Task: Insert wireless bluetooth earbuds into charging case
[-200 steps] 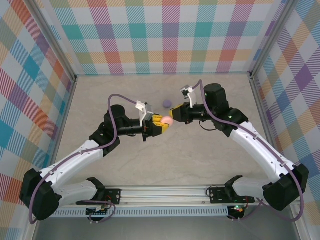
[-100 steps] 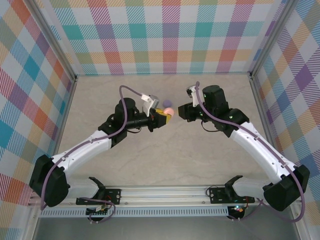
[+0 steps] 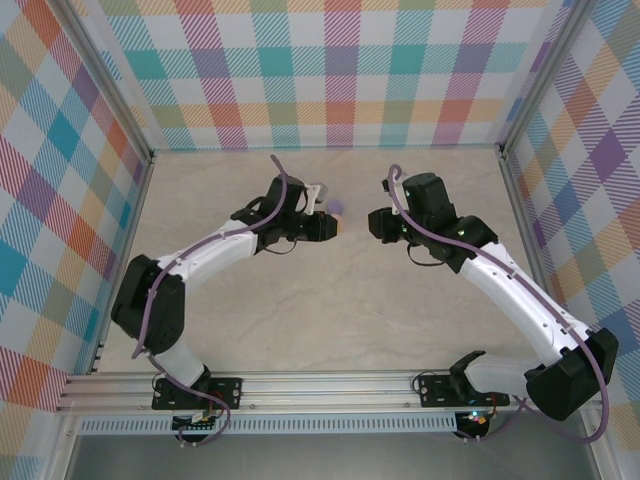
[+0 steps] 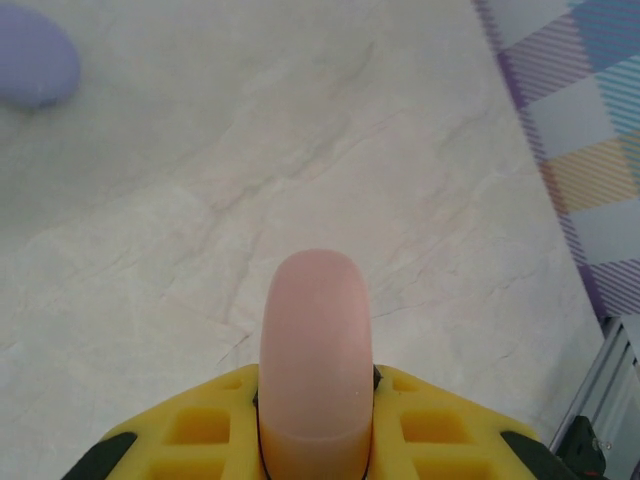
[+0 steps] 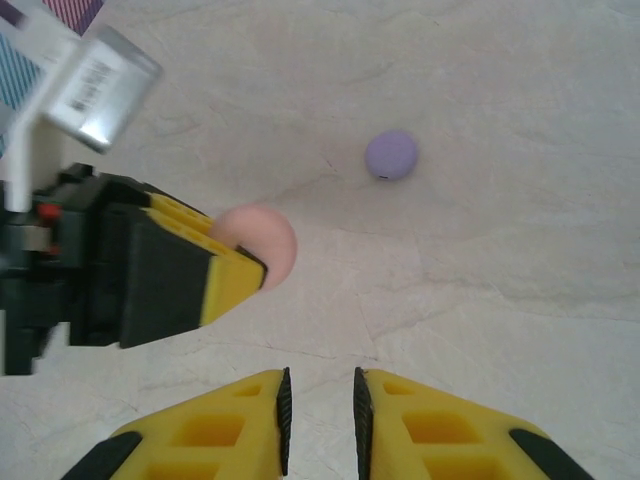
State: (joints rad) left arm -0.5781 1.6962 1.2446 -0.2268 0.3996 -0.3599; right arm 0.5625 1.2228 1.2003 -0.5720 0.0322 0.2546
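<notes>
I need to lower the pink charging case (image 4: 315,345) with my left gripper next onto the free spot of clear tabletop below, just short of the purple case, to let go of it there.
My left gripper (image 3: 333,226) is shut on a pale pink round charging case (image 4: 315,345), held edge-on between its yellow fingers (image 4: 180,440), a little above the table. The right wrist view shows the same pink case (image 5: 262,243) sticking out of the left gripper (image 5: 235,270). A lilac-purple round case (image 3: 337,208) lies closed on the table just beyond it, also seen as the purple case (image 5: 390,155) and the purple case (image 4: 35,68). My right gripper (image 5: 320,425) faces the pink case from the right, its jaws a narrow gap apart with nothing between them. The earbuds are out of view.
The marble-look table (image 3: 330,310) is walled by checked panels, the back wall (image 3: 330,90) close behind the cases. An aluminium rail (image 3: 330,385) runs along the near edge. A corner of the wall panel (image 4: 590,150) and rail shows in the left wrist view.
The two grippers were together at the pink case. The right gripper has drawn back to the right and parted slightly. The left arm has carried the case toward the back, next to the purple case.
</notes>
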